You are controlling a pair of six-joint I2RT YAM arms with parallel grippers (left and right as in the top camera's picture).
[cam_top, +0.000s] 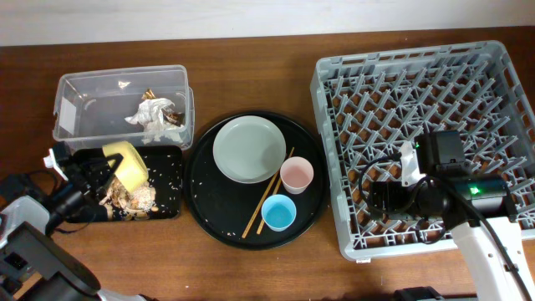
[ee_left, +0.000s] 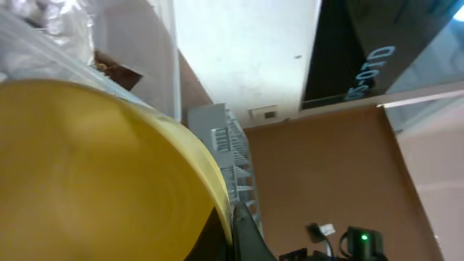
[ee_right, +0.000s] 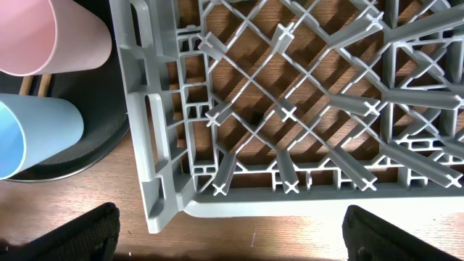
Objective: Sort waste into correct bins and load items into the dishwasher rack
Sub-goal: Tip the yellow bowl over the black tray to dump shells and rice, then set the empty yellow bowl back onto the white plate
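The robot will next turn the bowl upright, swing its left gripper across to the grey-green plate (cam_top: 249,149) and lower the bowl there, since its inside is bare above the scraps (cam_top: 134,199).
My left gripper (cam_top: 106,170) is shut on the rim of the small yellow bowl (cam_top: 126,162) and holds it tilted over the shallow black tray (cam_top: 170,164), which holds brownish food scraps (cam_top: 134,199) and crumbs. The bowl fills the lower left of the left wrist view (ee_left: 87,167). The clear tub (cam_top: 84,96) holds a white tissue wad (cam_top: 152,113). The grey-green plate (cam_top: 249,149), pink cup (cam_top: 297,174), blue cup (cam_top: 277,213) and chopsticks (cam_top: 266,201) lie on the round black tray (cam_top: 209,209). My right gripper (ee_right: 232,243) is open and empty above the front-left corner of the grey rack (cam_top: 418,84).
The rack (ee_right: 290,109) holds nothing visible. The pink cup (ee_right: 51,36) and blue cup (ee_right: 36,130) show just left of the rack in the right wrist view. Crumbs lie scattered on the round tray. The clear tub wall (ee_left: 130,36) rises close behind the bowl.
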